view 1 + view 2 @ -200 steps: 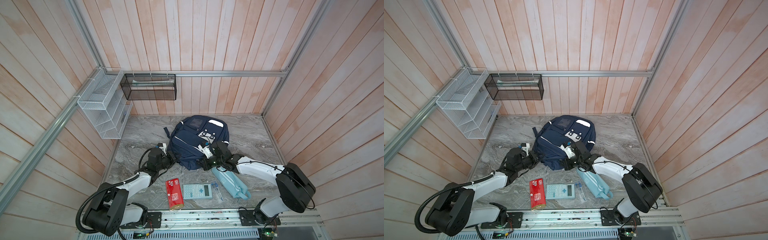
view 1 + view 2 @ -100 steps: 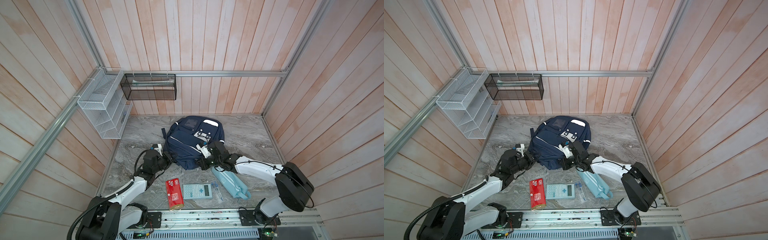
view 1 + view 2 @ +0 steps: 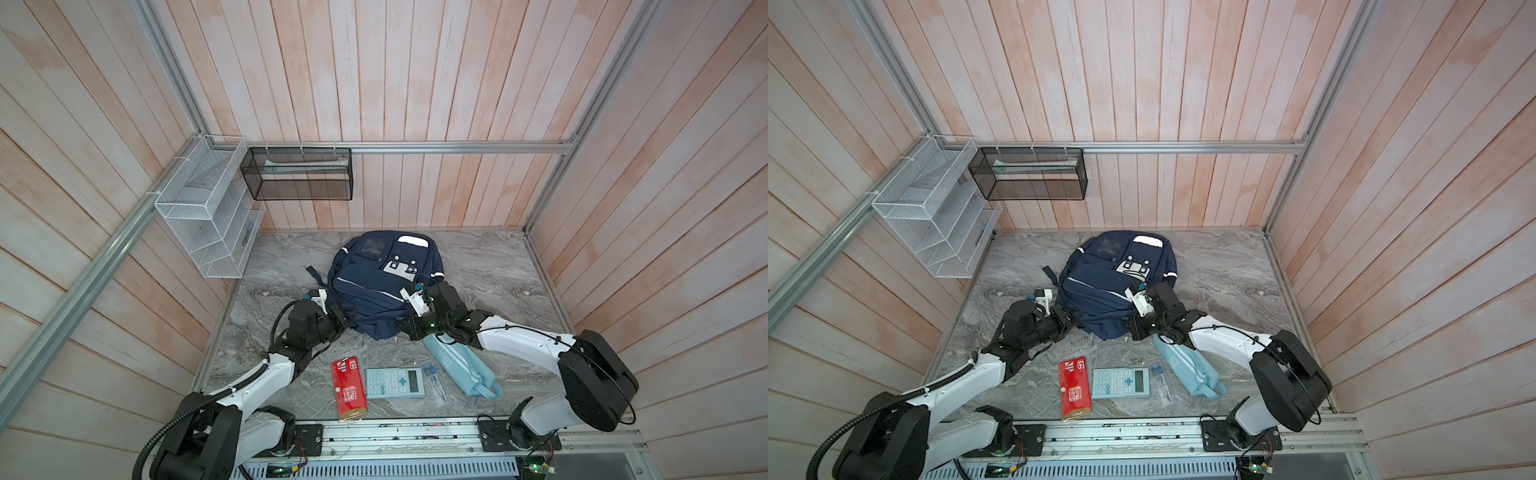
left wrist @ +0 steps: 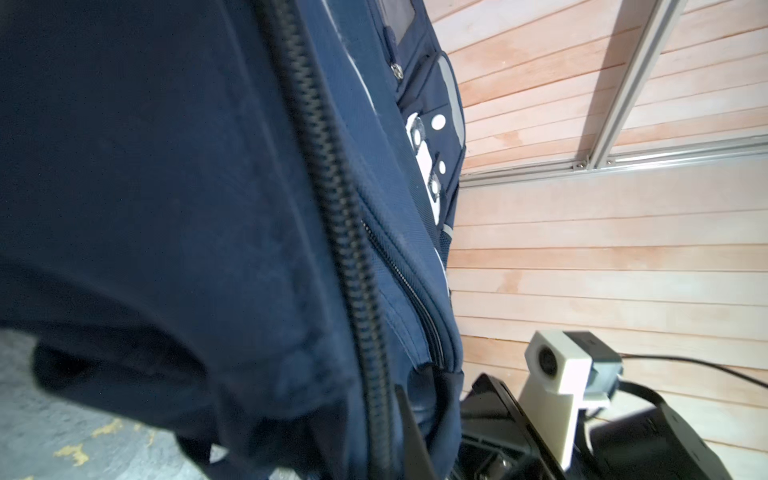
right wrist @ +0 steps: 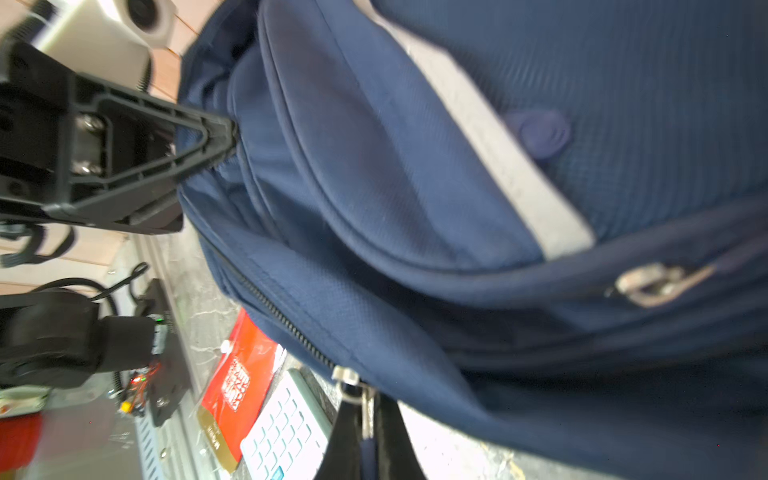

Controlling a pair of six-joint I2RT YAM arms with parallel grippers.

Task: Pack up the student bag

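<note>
My left gripper holds the cloth, so my right gripper needs to move next along the bag's near edge to the corner by the pouch and let go of the bag's pull.
The student bag (image 3: 376, 286) (image 3: 1104, 291), a navy backpack with white stripes, lies face up on the marble table in both top views. My left gripper (image 3: 345, 318) (image 3: 1072, 319) is shut on a fold of fabric at the bag's near left edge; the right wrist view shows its fingertips (image 5: 222, 137) pinching the cloth. In the left wrist view the bag (image 4: 166, 208) fills the frame beside one dark finger (image 4: 409, 432). My right gripper (image 3: 402, 326) (image 5: 368, 424) is shut on a metal zipper pull (image 5: 365, 409) at the bag's near right edge.
In front of the bag lie a red packet (image 3: 349, 386), a light-blue calculator (image 3: 395, 382), a clear sleeve of pens (image 3: 434, 380) and a light-blue striped pouch (image 3: 461, 368) partly under my right arm. A white wire rack (image 3: 208, 212) and a black mesh basket (image 3: 299, 174) hang on the walls.
The bag has shifted a little to the left with both grippers still shut on it. My left arm has risen a little and my right gripper has kept its height.
</note>
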